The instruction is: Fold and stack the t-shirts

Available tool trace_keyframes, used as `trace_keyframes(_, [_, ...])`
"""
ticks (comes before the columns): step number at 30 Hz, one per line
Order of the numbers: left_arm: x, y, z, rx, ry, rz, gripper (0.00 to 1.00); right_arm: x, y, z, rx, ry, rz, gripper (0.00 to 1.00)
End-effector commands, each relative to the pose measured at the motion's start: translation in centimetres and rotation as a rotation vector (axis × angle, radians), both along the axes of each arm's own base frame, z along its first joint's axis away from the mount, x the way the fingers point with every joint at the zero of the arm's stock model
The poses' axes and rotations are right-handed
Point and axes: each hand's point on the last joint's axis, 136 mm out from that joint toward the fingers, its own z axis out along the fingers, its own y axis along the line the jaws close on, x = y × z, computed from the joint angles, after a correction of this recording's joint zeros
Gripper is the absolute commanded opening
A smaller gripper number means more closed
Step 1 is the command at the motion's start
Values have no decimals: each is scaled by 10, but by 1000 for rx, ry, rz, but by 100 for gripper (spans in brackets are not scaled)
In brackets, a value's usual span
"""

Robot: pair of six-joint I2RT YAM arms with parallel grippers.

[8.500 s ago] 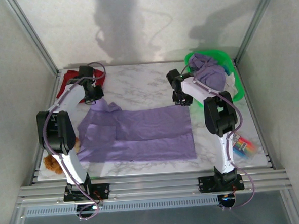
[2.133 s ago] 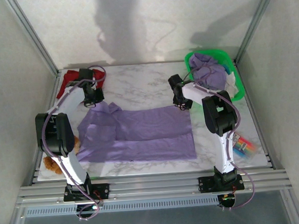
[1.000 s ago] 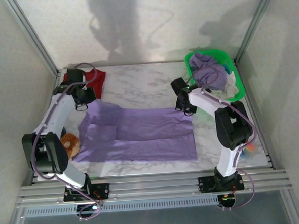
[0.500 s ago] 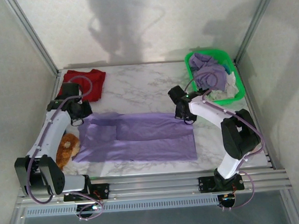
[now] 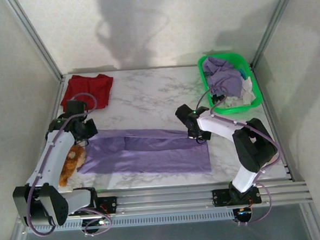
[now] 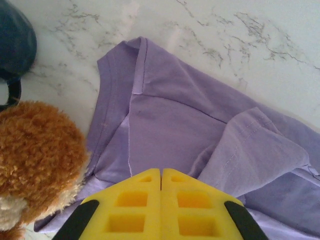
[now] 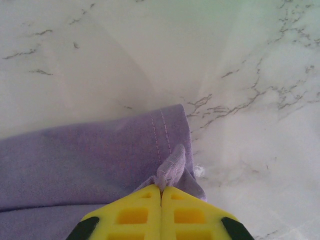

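Observation:
The t-shirt's far edge already lies folded over. My right gripper will next move slightly back and away from my left gripper, releasing the t-shirt's hem corner tuft.
A lavender t-shirt [image 5: 146, 153] lies spread across the near half of the marble table, its far edge drawn over toward the front. My left gripper [image 5: 87, 132] sits at its far left corner. There its yellow fingers [image 6: 161, 172] are shut on the shirt's cloth [image 6: 170, 115], beside a folded sleeve. My right gripper [image 5: 196, 135] is at the far right corner, shut [image 7: 161, 190] on a tuft of the hem [image 7: 172, 167]. A dark red t-shirt [image 5: 87, 89] lies flat at the back left. More lavender t-shirts [image 5: 222, 75] are heaped in the basket.
The green basket [image 5: 228, 54] stands at the back right. A brown fuzzy toy [image 5: 69, 161] lies against the shirt's left edge, close under my left arm [image 6: 35, 150]. A dark blue rounded thing [image 6: 15, 45] sits beside it. Bare marble [image 5: 147, 96] stretches behind the shirt.
Both grippers have moved toward the near edge, and the lavender shirt's far edge has moved the same way. The shirt is now a narrower strip. The red shirt is uncovered.

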Motion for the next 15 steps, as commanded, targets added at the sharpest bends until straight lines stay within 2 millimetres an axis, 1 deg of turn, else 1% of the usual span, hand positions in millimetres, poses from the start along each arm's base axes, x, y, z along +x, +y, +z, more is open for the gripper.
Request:
trace_keyframes(1, [-15, 6, 1, 3, 16, 58, 0, -9, -9, 7, -46, -10, -18, 0])
trace_keyframes(7, [-20, 10, 4, 13, 27, 82, 0, -10, -9, 11, -55, -3, -2, 0])
trace_keyframes(12, [-21, 12, 20, 21, -2, 99, 0, -15, -16, 18, -67, -21, 2, 0])
trace_keyframes(15, [-27, 14, 16, 29, 31, 106, 0, -22, -19, 15, -69, -6, 2, 0])
